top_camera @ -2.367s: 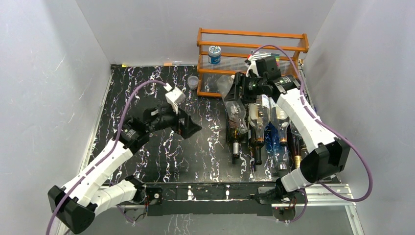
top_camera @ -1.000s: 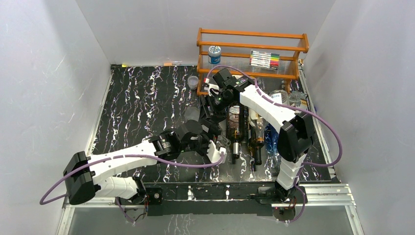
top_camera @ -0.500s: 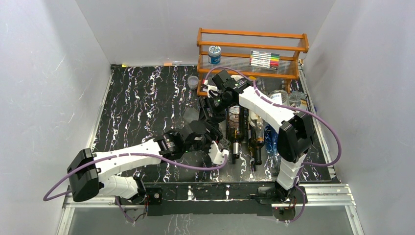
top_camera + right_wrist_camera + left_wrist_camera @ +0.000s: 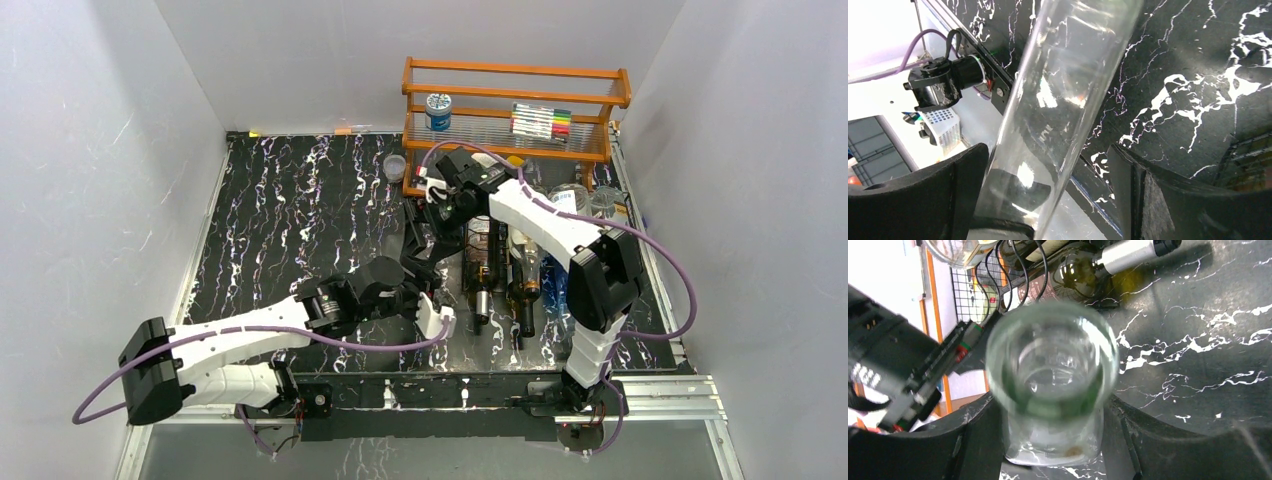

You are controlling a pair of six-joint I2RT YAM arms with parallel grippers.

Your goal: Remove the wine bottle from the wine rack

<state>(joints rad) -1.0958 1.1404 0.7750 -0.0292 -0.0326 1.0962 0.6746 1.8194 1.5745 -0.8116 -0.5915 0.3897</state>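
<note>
My left gripper will swing outward and to the left in the top view and let go of the bottle upright beside the small cup, where the table is bare.
The wine bottle is clear glass and lies between my two grippers, left of the rack. Seen end-on in the left wrist view, the bottle sits with my left gripper shut on it, both fingers against the glass. My right gripper is open around the bottle's long body; its right finger stands clear of the glass. From above, the left gripper is at the bottle's near end and the right gripper at its far end. Black wire of the wine rack shows behind.
Several dark bottles lie side by side right of the grippers, necks pointing near. One with a silver foil neck lies close to the held bottle. The orange wooden shelf with a can and markers stands at the back. A small cup sits left of it.
The left gripper closed on the clear bottle and has drawn slightly left and nearer. The right gripper has just opened its fingers off the bottle.
</note>
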